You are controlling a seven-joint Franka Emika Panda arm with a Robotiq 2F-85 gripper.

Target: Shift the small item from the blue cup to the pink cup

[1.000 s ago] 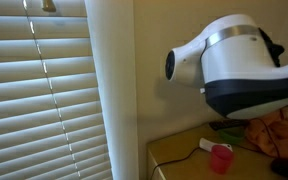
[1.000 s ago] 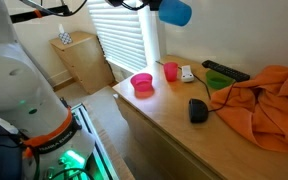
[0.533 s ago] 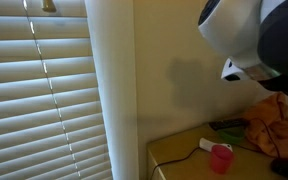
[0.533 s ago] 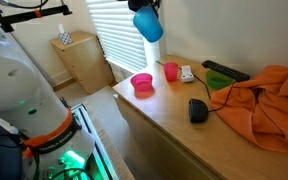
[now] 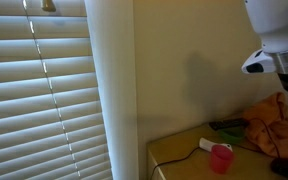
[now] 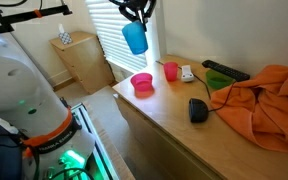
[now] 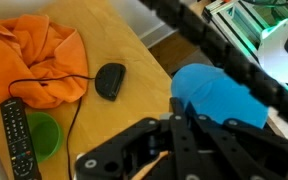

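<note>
My gripper is still high near the table's edge, not yet above the bare wood between the pink-red cup and the mouse, so next it will move over the table, lower and release the blue cup there.
My gripper (image 6: 136,14) is shut on the rim of the light-blue cup (image 6: 134,39) and holds it high in the air, beyond the table's edge and left of the pink-red cup (image 6: 170,71). In the wrist view the blue cup (image 7: 219,95) sits between my black fingers (image 7: 172,128). The pink-red cup stands upright on the wooden table (image 6: 164,125) and also shows in an exterior view (image 5: 220,158). The small item is not visible.
On the table are a pink bowl (image 6: 142,84), a white object (image 6: 187,73), a black remote (image 6: 224,70), a green bowl (image 6: 219,82), a black corded device (image 6: 197,110) and an orange cloth (image 6: 264,105). Window blinds (image 5: 44,100) stand behind.
My gripper has carried the blue cup left and downward, away from over the table. The cup has turned from lying sideways to hanging below the gripper. The arm has left most of an exterior view.
</note>
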